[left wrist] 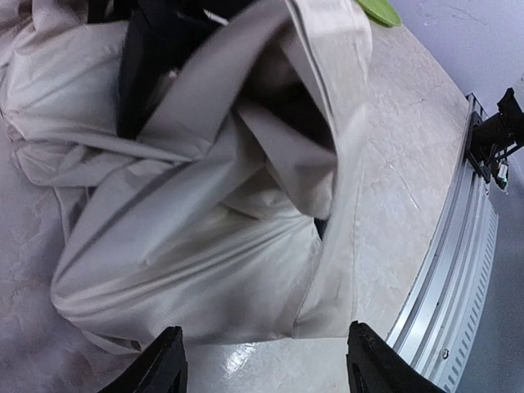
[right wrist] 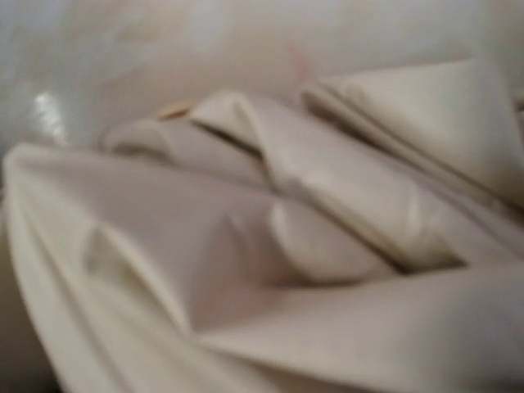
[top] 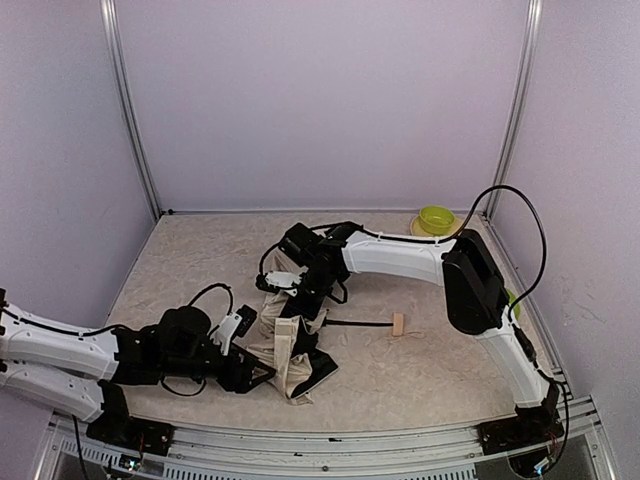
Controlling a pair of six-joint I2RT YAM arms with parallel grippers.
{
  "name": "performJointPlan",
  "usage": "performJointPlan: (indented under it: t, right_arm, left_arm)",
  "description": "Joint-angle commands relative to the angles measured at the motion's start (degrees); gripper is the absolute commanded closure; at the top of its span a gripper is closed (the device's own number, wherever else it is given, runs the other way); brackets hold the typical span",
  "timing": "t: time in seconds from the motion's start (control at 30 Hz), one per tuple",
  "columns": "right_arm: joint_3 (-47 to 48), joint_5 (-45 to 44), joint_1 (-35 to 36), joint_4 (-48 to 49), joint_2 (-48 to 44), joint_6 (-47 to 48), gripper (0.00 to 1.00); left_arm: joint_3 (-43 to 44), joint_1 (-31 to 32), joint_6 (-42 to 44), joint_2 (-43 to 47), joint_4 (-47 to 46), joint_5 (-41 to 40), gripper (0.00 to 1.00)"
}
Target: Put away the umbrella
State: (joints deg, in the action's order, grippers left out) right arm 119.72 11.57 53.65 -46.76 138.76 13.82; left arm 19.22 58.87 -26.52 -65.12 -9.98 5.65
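Next, my right gripper moves in and closes on bunched cream cloth folds at the inner end of the umbrella's black stem, as both meet there.
The umbrella (top: 290,352) lies collapsed and crumpled in the middle of the table. Its cream fabric is bunched up, with black lining showing at its near end. Its thin black shaft (top: 360,323) runs right to the small beige handle (top: 398,323). My left gripper (top: 256,374) is low at the fabric's near left edge. In the left wrist view it (left wrist: 266,367) is open, with bare table between the fingertips (left wrist: 168,362) and the cream folds (left wrist: 205,262) just beyond. My right gripper (top: 293,292) hangs over the fabric's far end. The right wrist view shows only blurred cream folds (right wrist: 327,237), no fingers.
A green bowl (top: 436,219) stands at the back right corner. Another green object (top: 513,300) peeks out behind the right arm. The metal rail (left wrist: 446,286) of the table's near edge runs close to the left gripper. Purple walls and frame posts enclose the table.
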Motion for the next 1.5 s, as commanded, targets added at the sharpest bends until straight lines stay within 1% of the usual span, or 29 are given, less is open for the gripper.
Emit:
performJointPlan:
  t: [0.0, 0.1, 0.17, 0.3, 0.43, 0.47, 0.57, 0.7, 0.73, 0.77, 0.9, 1.03, 1.13, 1.2, 1.27, 1.33, 1.4, 1.47]
  right_arm:
    - [-1.2, 2.25, 2.92, -5.23, 0.32, 0.88, 0.0]
    - [-1.44, 2.86, 3.3, -3.66, -0.26, -0.53, 0.0]
    - [-1.86, 2.3, 3.32, -2.86, 0.99, -1.9, 0.0]
    - [-5.36, -2.67, 3.32, -0.83, 4.43, -5.85, 0.08]
    - [-6.09, -6.86, 3.61, -0.37, 5.6, -9.35, 0.22]
    - [-6.55, -8.03, 3.58, -0.17, 5.3, -9.68, 0.27]
    - [-7.78, -10.16, 3.6, 0.53, 3.84, -11.01, 0.55]
    - [-6.9, -13.35, 3.63, -0.24, 0.04, -12.43, 0.81]
    - [-6.45, -14.95, 3.51, -0.5, -1.34, -12.95, 0.91]
    - [-5.94, -17.05, 3.54, -0.83, -2.83, -13.76, 0.99]
    - [-4.96, -21.61, 3.42, -1.3, -9.97, -15.4, 1.0]
    - [-5.19, -21.98, 3.43, -1.26, -17.36, -15.5, 1.0]
    - [-5.45, -21.19, 3.47, -2.3, -22.77, -14.38, 1.0]
    - [-6.42, -19.09, 3.46, -2.74, -26.4, -12.83, 1.0]
    - [-8.58, -13.15, 3.45, -2.39, -30.47, -10.03, 1.0]
    - [-10.84, -9.36, 3.5, -1.99, -34.64, -8.1, 1.0]
    - [-12.89, -9.22, 3.52, -1.64, -38.73, -6.89, 1.0]
    - [-14.65, -11.53, 3.46, -0.39, -41.23, -6.67, 1.0]
  left_arm:
    - [-0.47, -1.16, 1.22, 4.12, 2.22, -0.93, 0.34]
    - [-0.61, -1.25, 0.83, 6.8, 2.86, -1.12, 0.31]
    - [-0.24, -1.15, -0.01, 8.23, 2.88, -0.57, 0.28]
    - [0.46, -0.38, -0.28, 11.38, 3.74, -1.1, 0.24]
    - [0.38, -0.1, -0.51, 13.07, 4.35, -0.55, 0.23]
    - [0.31, 0.01, -0.59, 13.09, 4.31, -0.58, 0.23]
    - [0.78, 0.51, -0.8, 12.66, 4.42, -1.24, 0.23]
    - [2.12, 1.2, -0.82, 13.31, 5.23, -2.98, 0.23]
    - [2.44, 1.24, -0.8, 13.91, 5.47, -3.53, 0.23]
    - [2.7, 1.24, -0.72, 14.49, 5.88, -4.18, 0.23]
    - [3.26, 1.4, 0.36, 17.13, 7.05, -6.82, 0.23]
    - [4.45, 1.47, 2.22, 18.67, 8.63, -8.2, 0.22]
    - [5.8, 1.72, 4.44, 18.6, 9.71, -10.36, 0.17]
    - [7.1, 1.85, 6.34, 18.02, 10.31, -12.1, 0.13]
    - [8.34, 1.9, 8.39, 17.33, 11.15, -13.35, 0.11]
    - [9.65, 2.1, 10.23, 16.78, 12.04, -14.19, 0.1]
    - [11.03, 2.75, 12.83, 16.38, 12.05, -12.01, 0.1]
    - [11.5, 4.4, 16.19, 15.87, 10.07, -7.49, 0.1]
